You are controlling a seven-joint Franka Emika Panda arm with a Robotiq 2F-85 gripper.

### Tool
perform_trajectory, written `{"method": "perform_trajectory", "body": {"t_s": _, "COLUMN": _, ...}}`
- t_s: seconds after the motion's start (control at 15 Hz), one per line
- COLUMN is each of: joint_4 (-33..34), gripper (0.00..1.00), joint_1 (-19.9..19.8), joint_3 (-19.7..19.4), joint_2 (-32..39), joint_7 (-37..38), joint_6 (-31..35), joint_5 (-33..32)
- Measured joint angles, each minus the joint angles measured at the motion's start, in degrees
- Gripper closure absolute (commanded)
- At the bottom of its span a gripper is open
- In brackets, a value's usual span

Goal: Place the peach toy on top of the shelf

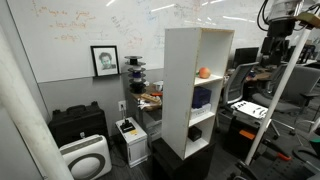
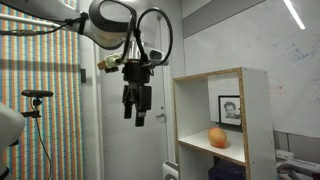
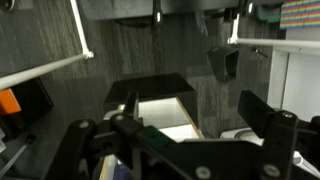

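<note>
My gripper tilts from pointing down toward the open front next and reaches outward onto the peach toy (image 1: 203,72), since the toy sits beneath the shelf's top board.
The peach toy (image 1: 203,72) is a small orange ball lying inside the upper compartment of the tall white shelf (image 1: 180,90). It also shows in an exterior view (image 2: 217,137) on an inner board of the shelf (image 2: 245,120). My gripper (image 2: 136,112) hangs in the air to the side of the shelf, level with its top, fingers pointing down, open and empty. In the wrist view the gripper (image 3: 178,85) looks down on the shelf (image 3: 155,108); the peach toy is hidden there. A dark blue object (image 1: 203,97) sits one compartment lower.
A black hard case (image 1: 78,125) and a white air purifier (image 1: 85,158) stand by the wall. A framed portrait (image 1: 104,60) hangs on it. A cluttered desk (image 1: 150,97) is behind the shelf. A camera tripod (image 2: 38,98) stands beyond the arm.
</note>
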Motion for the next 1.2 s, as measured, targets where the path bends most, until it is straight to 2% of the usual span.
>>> {"method": "perform_trajectory", "body": {"t_s": 0.27, "joint_4": -0.98, "gripper": 0.00, "joint_1": 0.06, "joint_3": -2.49, "joint_2": 3.76, "joint_7": -3.42, "joint_6": 18.42, "joint_5": 0.05}}
{"method": "perform_trajectory", "body": {"t_s": 0.47, "joint_4": -0.64, "gripper": 0.00, "joint_1": 0.99, "joint_3": -2.81, "joint_2": 10.52, "joint_7": -6.14, "joint_6": 31.25, "joint_5": 0.62}}
{"method": "perform_trajectory", "body": {"t_s": 0.73, "joint_4": 0.68, "gripper": 0.00, "joint_1": 4.54, "joint_3": -2.66, "joint_2": 21.09, "joint_7": -10.45, "joint_6": 47.24, "joint_5": 4.06}}
{"method": "perform_trajectory", "body": {"t_s": 0.93, "joint_4": 2.98, "gripper": 0.00, "joint_1": 6.55, "joint_3": -2.47, "joint_2": 28.39, "joint_7": -14.94, "joint_6": 55.76, "joint_5": 8.68}}
{"method": "perform_trajectory", "body": {"t_s": 1.2, "joint_4": 8.53, "gripper": 0.00, "joint_1": 7.30, "joint_3": -2.42, "joint_2": 36.13, "joint_7": -22.27, "joint_6": 59.58, "joint_5": 16.58}}
